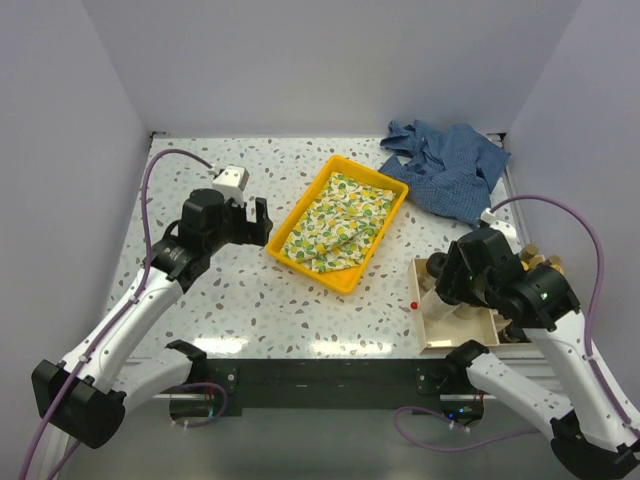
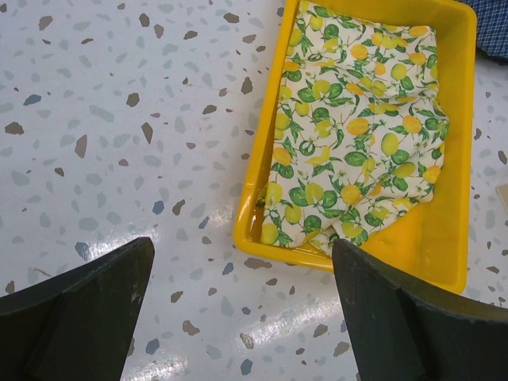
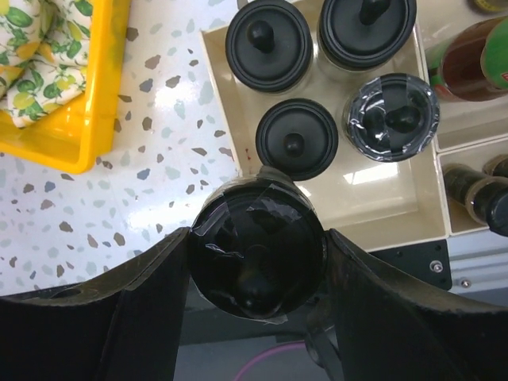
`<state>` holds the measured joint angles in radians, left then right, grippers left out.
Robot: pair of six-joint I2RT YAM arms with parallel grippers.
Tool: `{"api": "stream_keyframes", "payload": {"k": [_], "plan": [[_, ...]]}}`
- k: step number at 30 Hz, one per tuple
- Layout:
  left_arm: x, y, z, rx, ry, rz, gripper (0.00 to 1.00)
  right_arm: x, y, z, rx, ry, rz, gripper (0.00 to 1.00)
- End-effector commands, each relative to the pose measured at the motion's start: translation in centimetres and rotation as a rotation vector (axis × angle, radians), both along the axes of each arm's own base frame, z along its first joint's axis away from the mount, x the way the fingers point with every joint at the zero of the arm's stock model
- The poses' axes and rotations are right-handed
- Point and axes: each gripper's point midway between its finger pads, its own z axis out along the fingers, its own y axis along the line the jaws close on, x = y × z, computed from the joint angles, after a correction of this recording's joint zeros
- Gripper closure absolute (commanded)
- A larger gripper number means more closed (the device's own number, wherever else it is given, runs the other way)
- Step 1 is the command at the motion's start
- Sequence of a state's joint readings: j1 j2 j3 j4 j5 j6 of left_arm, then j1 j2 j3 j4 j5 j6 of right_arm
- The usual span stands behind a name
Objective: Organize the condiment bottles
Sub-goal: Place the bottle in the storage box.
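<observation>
My right gripper is above the beige tray with the squat jar and should next turn and go down to the bare near part of the tray's bottom, free of standing jars, and release the jar there.
My right gripper (image 3: 258, 274) is shut on a squat jar with a taped black lid (image 3: 255, 238), held over the near-left corner of the beige tray (image 3: 385, 216). Several black-lidded jars stand in that tray: two at the back (image 3: 268, 44) (image 3: 367, 28), one in the middle (image 3: 296, 137) and a taped one (image 3: 390, 117). An amber bottle with a green label (image 3: 468, 67) and a dark-capped bottle (image 3: 486, 200) stand in compartments to the right. In the top view my right gripper (image 1: 447, 280) covers the tray's right part. My left gripper (image 2: 242, 317) is open and empty over the table.
A yellow tray (image 2: 258, 171) holding a lemon-print cloth (image 2: 357, 127) sits mid-table (image 1: 335, 280), just right of my left gripper (image 1: 252, 222); its corner shows in the right wrist view (image 3: 95, 119). A blue cloth (image 1: 450, 165) lies at the back right. A small red bit (image 1: 414, 303) lies left of the beige tray.
</observation>
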<state>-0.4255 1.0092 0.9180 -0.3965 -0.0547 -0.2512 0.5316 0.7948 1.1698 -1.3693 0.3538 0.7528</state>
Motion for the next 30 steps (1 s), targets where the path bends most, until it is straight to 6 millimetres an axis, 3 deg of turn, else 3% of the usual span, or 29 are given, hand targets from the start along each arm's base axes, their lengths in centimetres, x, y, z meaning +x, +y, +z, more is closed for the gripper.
{"api": "stream_keyframes", "payload": {"k": [1, 8, 14, 22, 30], "plan": [[0.3, -0.4, 1.4, -0.044, -0.050, -0.005, 0.00, -5.6, -2.4, -2.8, -0.082, 0.218, 0.023, 1.00], [0.4, -0.1, 1.3, -0.037, -0.051, 0.005, 0.00, -6.4, -2.8, -5.1, -0.106, 0.285, 0.001, 1.00], [0.4, -0.1, 1.3, -0.035, -0.050, 0.006, 0.00, -6.4, -3.0, -4.9, -0.107, 0.268, -0.012, 1.00], [0.4, -0.2, 1.3, -0.039, -0.047, 0.000, 0.00, -5.6, -5.3, -5.5, -0.190, 0.199, -0.156, 1.00], [0.4, -0.3, 1.4, -0.042, -0.051, -0.003, 0.00, -4.9, -5.8, -5.4, -0.209, 0.174, -0.230, 1.00]]}}
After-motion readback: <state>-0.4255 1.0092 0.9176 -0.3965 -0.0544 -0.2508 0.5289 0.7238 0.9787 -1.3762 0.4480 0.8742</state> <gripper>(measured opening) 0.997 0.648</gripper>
